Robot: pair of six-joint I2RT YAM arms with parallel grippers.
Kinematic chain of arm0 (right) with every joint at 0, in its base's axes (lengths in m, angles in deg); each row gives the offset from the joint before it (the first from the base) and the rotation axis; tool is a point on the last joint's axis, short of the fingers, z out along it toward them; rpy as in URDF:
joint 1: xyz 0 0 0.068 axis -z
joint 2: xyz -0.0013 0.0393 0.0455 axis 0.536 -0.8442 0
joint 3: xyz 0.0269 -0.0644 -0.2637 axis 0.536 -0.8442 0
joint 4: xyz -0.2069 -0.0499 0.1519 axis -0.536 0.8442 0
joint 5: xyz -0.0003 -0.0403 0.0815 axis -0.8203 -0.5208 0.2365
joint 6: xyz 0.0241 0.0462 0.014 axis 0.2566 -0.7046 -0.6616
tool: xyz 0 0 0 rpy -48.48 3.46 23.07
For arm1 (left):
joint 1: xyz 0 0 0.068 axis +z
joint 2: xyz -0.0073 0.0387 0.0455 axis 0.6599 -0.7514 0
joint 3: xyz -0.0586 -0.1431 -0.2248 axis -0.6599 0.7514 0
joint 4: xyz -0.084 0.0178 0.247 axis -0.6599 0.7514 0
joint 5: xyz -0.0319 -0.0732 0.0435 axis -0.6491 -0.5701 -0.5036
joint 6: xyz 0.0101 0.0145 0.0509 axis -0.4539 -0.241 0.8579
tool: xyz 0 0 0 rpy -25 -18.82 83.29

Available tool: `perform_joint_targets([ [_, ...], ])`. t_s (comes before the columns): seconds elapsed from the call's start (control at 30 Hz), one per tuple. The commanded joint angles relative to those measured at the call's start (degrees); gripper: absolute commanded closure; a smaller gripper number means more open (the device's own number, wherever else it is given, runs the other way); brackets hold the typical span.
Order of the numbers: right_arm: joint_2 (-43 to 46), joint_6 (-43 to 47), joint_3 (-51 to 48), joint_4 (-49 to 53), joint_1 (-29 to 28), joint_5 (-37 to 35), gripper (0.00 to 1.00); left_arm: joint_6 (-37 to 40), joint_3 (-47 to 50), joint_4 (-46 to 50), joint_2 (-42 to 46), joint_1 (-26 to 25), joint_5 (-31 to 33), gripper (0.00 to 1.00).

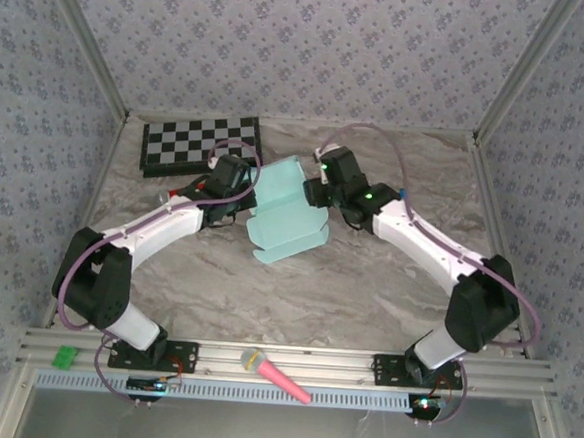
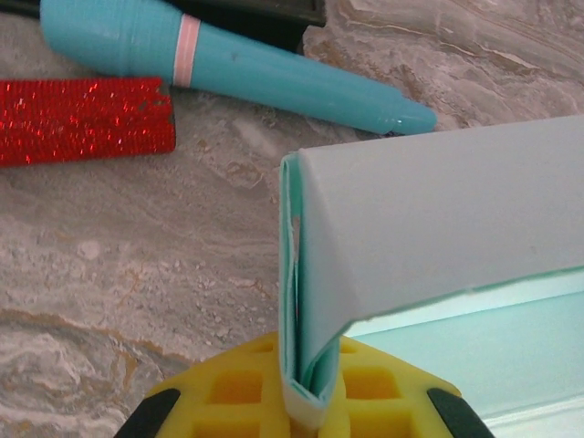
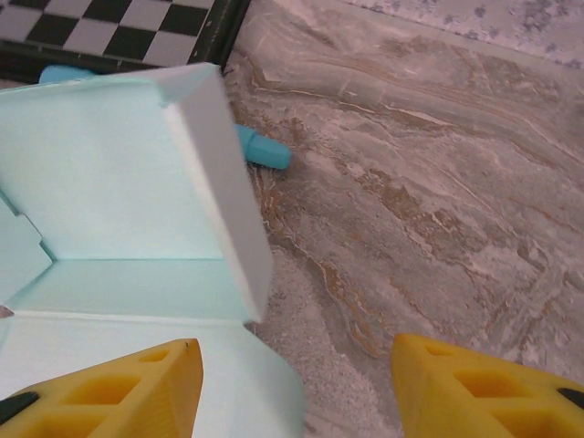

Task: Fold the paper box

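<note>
My left gripper draws back next, turning the box [image 1: 284,212]. It then lets go of the box's side over bare marble nearer me [image 1: 242,249], since the marker pen and red tube lie close beyond.
The paper box [image 1: 284,212] is pale aqua cardboard, partly folded, lying mid-table between the two arms. My left gripper [image 1: 241,197] is at its left side, shut on a doubled wall of the box [image 2: 301,301] that stands upright between the yellow pads [image 2: 239,392]. My right gripper [image 1: 319,193] is at the box's right edge, open. In the right wrist view one yellow fingertip [image 3: 119,388] hovers over a flat flap of the box [image 3: 109,210]; the other fingertip [image 3: 484,388] is over bare table. An upright side wall [image 3: 224,182] stands just ahead, with nothing between the fingers.
A checkerboard [image 1: 201,144] lies at the back left. A teal marker pen [image 2: 246,68] and a red glittery tube [image 2: 82,119] lie on the marble just beyond the left gripper. A pink and yellow object [image 1: 276,373] rests on the front rail.
</note>
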Motion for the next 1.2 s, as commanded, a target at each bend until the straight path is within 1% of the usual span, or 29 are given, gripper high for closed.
perform_joint_targets([
  [0.0, 4.55, -5.89, -2.28, 3.92, 3.63, 5.0, 0.42, -8.95, -2.58, 4.5, 0.88, -0.28, 0.99, 1.0],
  [0.1, 8.39, -7.52, -4.31, 5.28, 7.07, 7.67, 0.42, -17.04, -1.97, 5.65, 1.43, -0.48, -0.67, 1.0],
  [0.13, 9.65, -8.02, -4.33, 6.03, 8.25, 7.93, 0.42, -20.82, -1.58, 6.53, 1.75, -0.58, -0.88, 1.0],
  [0.17, 10.93, -8.37, -6.61, 6.89, 9.58, 8.2, 0.42, -24.79, -1.23, 7.83, 1.95, -0.68, -1.05, 1.0],
  [0.3, 14.85, -8.05, -8.26, 8.94, 13.01, 8.95, 0.41, -37.23, -1.05, 14.29, 2.36, -1.74, -1.49, 1.0],
  [0.37, 16.26, -7.92, -9.17, 9.58, 14.22, 8.65, 0.41, -41.68, -0.31, 15.62, 2.72, -2.18, -3.01, 1.0],
  [0.47, 17.17, -8.0, -10.18, 9.81, 15.28, 9.4, 0.41, -47.37, 1.67, 15.09, 3.15, -2.37, -7.16, 1.0],
  [0.53, 17.21, -8.32, -10.63, 9.76, 15.61, 9.35, 0.4, -49.68, 2.57, 15.07, 3.33, -2.5, -8.85, 1.0],
  [0.63, 17.21, -8.47, -11.42, 8.55, 15.64, 8.97, 0.41, -51.73, 2.19, 17.84, 2.75, -3.09, -10.08, 0.99],
  [0.7, 17.23, -8.35, -11.96, 7.85, 15.66, 9.13, 0.41, -53.96, 2.78, 18.41, 1.88, -3.1, -12.77, 0.99],
  [0.8, 17.2, -8.55, -12.75, 7.19, 15.65, 9.46, 0.41, -57.12, 3.99, 16.53, -0.15, -3.69, -18.01, 1.0],
  [0.87, 17.12, -8.63, -13.22, 6.94, 15.78, 9.75, 0.41, -58.24, 3.85, 15.94, -1.51, -4.41, -19.95, 1.0],
  [1.0, 16.95, -8.61, -13.94, 6.4, 15.85, 10.19, 0.4, -59.28, 3.52, 15.91, -2.92, -5.29, -19.84, 1.0],
  [1.17, 16.64, -8.67, -14.82, 6.0, 15.92, 10.54, 0.41, -61.08, 4.3, 14.72, -4.68, -5.76, -21.72, 1.0],
])
